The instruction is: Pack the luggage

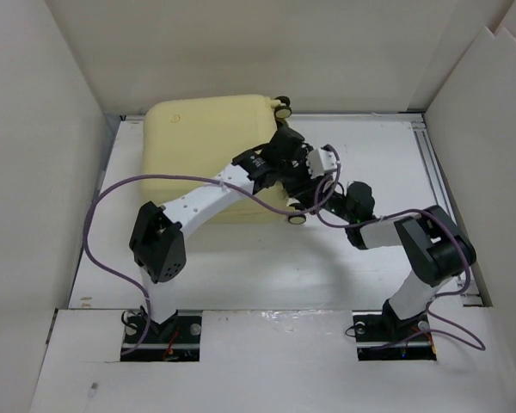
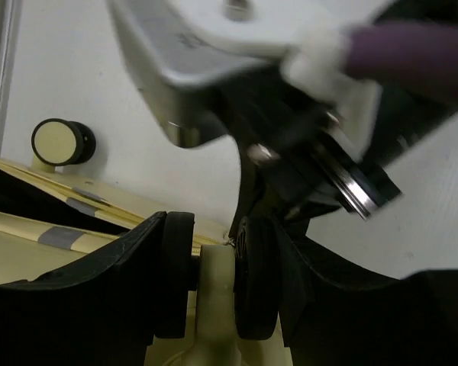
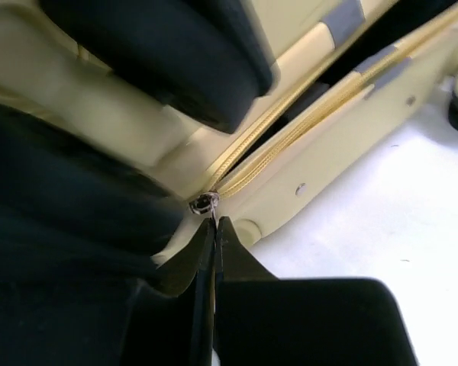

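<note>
Next, my left gripper pulls the near twin wheel point(image 1: 296, 214) back, turning the suitcase before opening. The zipper gapes from the slider to the far wheel.
The luggage point(image 1: 206, 146) is a pale yellow hard-shell suitcase lying flat at the back left. In the left wrist view my left gripper point(image 2: 214, 290) is shut on its near twin wheel point(image 2: 253, 278), one finger on each side. The far wheel point(image 2: 61, 142) stands free. In the right wrist view my right gripper point(image 3: 215, 229) is shut on the thin metal zipper pull point(image 3: 214, 216) at the slider point(image 3: 204, 203) on the suitcase's point(image 3: 328, 152) right side. Beyond the slider the zipper is open and dark lining point(image 3: 351, 69) shows. From above both grippers, left point(image 1: 291, 208) and right point(image 1: 303, 191), crowd that near right corner.
White walls enclose the white table point(image 1: 370, 258) at the left, back and right. The left arm's wrist point(image 2: 305, 130) hangs close above my right gripper. A purple cable point(image 1: 327, 215) loops between the arms.
</note>
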Robot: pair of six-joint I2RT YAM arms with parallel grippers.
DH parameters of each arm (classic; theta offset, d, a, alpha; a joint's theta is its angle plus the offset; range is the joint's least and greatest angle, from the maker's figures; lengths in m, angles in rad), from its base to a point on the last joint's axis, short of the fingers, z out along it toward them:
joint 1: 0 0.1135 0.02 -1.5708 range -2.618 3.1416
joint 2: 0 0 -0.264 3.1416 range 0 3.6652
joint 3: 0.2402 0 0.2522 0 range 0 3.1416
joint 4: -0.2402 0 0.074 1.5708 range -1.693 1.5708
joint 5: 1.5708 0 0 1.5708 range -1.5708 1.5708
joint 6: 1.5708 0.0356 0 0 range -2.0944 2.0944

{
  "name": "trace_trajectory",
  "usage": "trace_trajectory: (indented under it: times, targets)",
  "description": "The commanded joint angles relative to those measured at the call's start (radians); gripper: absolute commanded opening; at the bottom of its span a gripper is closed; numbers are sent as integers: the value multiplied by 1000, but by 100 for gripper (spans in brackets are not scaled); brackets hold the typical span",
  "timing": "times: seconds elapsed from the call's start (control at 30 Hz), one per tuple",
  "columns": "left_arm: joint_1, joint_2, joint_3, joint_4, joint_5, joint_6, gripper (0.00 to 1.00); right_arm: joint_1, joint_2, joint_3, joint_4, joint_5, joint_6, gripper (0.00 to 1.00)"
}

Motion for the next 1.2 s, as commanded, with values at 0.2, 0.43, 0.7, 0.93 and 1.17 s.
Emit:
trace_trajectory:
  times: [0.2,0.43,0.7,0.93,1.17]
  targets:
    - [-92,-337,-197,-522,256,307,0,-57,62,-67,191,33,42,0]
    - [-195,-403,-325,-611,158,344,0,-4,27,-46,93,217,64,0]
    - [-195,-518,-398,-703,103,369,0,-153,-28,61,-182,352,85,0]
    - [-204,-541,-418,-694,72,358,0,-291,-64,138,-287,337,46,0]
    - [-213,-564,-446,-685,45,367,0,-423,65,244,-237,170,10,0]
